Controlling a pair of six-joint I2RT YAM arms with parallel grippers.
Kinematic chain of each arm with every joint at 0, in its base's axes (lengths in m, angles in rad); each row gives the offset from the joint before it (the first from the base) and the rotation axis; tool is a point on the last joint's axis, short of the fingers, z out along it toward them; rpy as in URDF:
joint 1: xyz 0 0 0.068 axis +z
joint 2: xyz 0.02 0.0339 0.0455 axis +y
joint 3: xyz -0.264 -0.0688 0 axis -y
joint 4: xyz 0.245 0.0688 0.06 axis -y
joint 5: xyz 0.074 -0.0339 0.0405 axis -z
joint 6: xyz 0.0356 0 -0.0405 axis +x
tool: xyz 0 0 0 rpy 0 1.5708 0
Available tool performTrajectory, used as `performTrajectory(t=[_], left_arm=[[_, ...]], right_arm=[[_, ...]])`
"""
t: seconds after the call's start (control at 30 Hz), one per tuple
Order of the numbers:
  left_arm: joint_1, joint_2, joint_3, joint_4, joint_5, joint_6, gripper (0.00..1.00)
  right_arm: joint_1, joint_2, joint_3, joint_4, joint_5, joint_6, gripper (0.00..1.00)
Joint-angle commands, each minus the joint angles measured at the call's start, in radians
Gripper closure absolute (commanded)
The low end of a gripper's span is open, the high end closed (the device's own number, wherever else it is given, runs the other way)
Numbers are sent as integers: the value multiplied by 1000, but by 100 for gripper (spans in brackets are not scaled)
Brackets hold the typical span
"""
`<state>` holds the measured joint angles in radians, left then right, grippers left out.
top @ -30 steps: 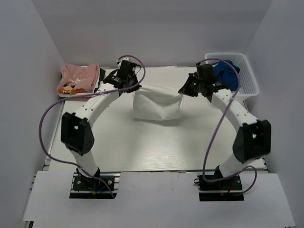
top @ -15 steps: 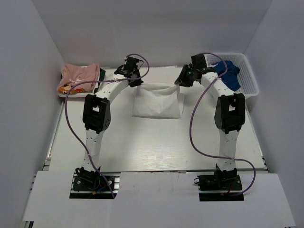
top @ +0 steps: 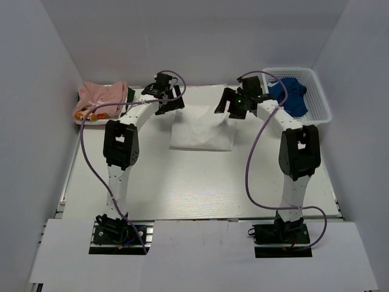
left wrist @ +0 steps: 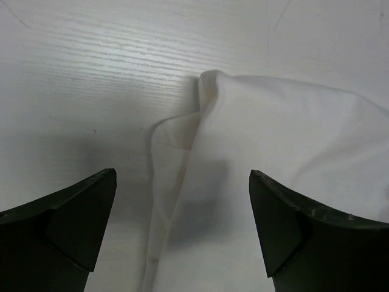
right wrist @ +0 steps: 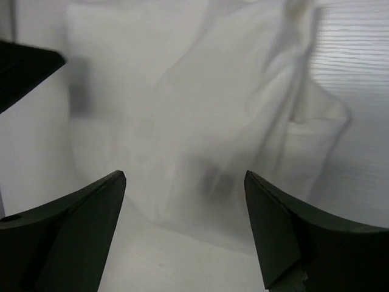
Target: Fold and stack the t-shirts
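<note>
The left gripper lowers and closes on the white t-shirt's layered side edge (top: 174, 118) (left wrist: 166, 222) below it next, as that edge runs between the open fingers.
The white t-shirt (top: 202, 131) lies folded in a rough rectangle on the table's middle, plain side up, its print hidden. My left gripper (top: 172, 107) hovers open just above its far left corner. In the left wrist view that gripper (left wrist: 182, 174) is spread wide over the layered corner of the white t-shirt (left wrist: 279, 152), touching nothing. My right gripper (top: 222, 107) is open over the far right corner. In the right wrist view the rumpled white t-shirt (right wrist: 182, 91) lies below the right gripper (right wrist: 185, 176). The pink t-shirt (top: 102, 97) lies folded at the back left.
A white plastic basket (top: 318, 97) at the back right holds a blue cloth (top: 290, 92). White walls close in the table on three sides. Purple cables loop from both arms over the table's near half.
Both grippers went from shut to open and let go of the white t-shirt's edge. The arms carried that edge toward the back, and the shirt now lies flat.
</note>
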<state>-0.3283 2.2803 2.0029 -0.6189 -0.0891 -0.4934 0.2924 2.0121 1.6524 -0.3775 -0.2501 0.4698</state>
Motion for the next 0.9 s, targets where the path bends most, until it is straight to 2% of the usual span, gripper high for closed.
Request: performTrajectory(t=[0.0,0.03,0.17,0.2,0.3,0.33,0.43,0.57,0.63,0.73,0.8,0.87], left_arm=[[-2,-97,-27,9,34,16,0],[-2,-97,-27,8,34,16,0],[-2,-74,-27,-4,51,26,0],[-2,-64,-27,-4,60,26,0],[-2,-38,-27,-15,69,26,0],[-2,-27,-27,-25,69,35,0],[-2,-18,-38,-36,69,46,0],[-2,-8,-47,-25,97,67,0],[-11,1,-56,-34,107,76,0],[-21,1,-76,-9,118,105,0],[-21,13,-67,-8,118,114,0],[-21,27,-67,-8,127,115,0]], right_arm=[[43,-70,-48,161,-123,-8,19],[51,-64,-49,158,-135,-20,21],[47,-30,-126,190,-178,7,52],[34,-18,-150,189,-182,15,67],[28,5,-231,171,-91,81,85],[-7,22,-268,170,-28,122,90],[-41,40,-342,187,3,138,95],[-45,69,-347,187,-12,96,95],[-41,62,-345,190,-11,73,91],[-41,8,-341,201,-34,11,74],[-33,-67,-338,198,-19,-34,54],[-27,-121,-333,195,0,-59,44]])
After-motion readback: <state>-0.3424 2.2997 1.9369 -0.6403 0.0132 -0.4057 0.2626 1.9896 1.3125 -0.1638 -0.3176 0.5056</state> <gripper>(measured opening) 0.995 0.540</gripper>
